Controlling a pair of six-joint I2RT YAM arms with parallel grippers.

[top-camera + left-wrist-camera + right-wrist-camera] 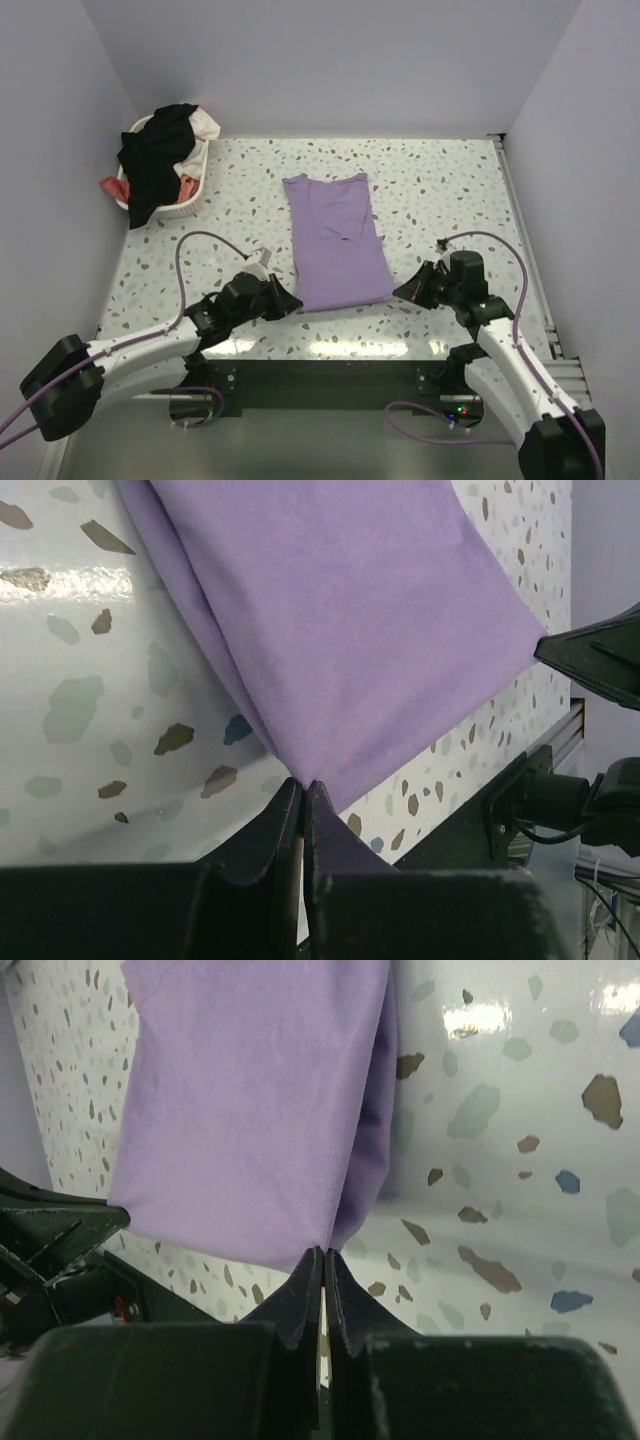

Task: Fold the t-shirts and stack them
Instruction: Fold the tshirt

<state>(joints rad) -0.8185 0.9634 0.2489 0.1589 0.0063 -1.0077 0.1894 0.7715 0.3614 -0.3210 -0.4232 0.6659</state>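
Note:
I have both near hem corners of the t-shirt pinched, so next I will lift my left gripper outward over the folded lavender t-shirt and lower it onto the collar end (301, 187).
A lavender t-shirt (335, 240) lies flat on the speckled table (450, 190), folded into a long narrow strip with its collar at the far end. My left gripper (296, 303) sits at the near left corner of the hem. In the left wrist view its jaws (303, 783) are shut on the corner of the purple cloth (350, 630). My right gripper (398, 293) is at the near right corner. The right wrist view shows it (324, 1253) pinched shut on the cloth (250, 1110) there. Other t-shirts (160, 150), black, white and coral, are heaped in the basket.
A white laundry basket (190, 208) stands at the far left of the table, against the wall. Purple cables loop from both arms over the table's near part. A metal rail (530, 260) runs along the right edge. Walls close in three sides.

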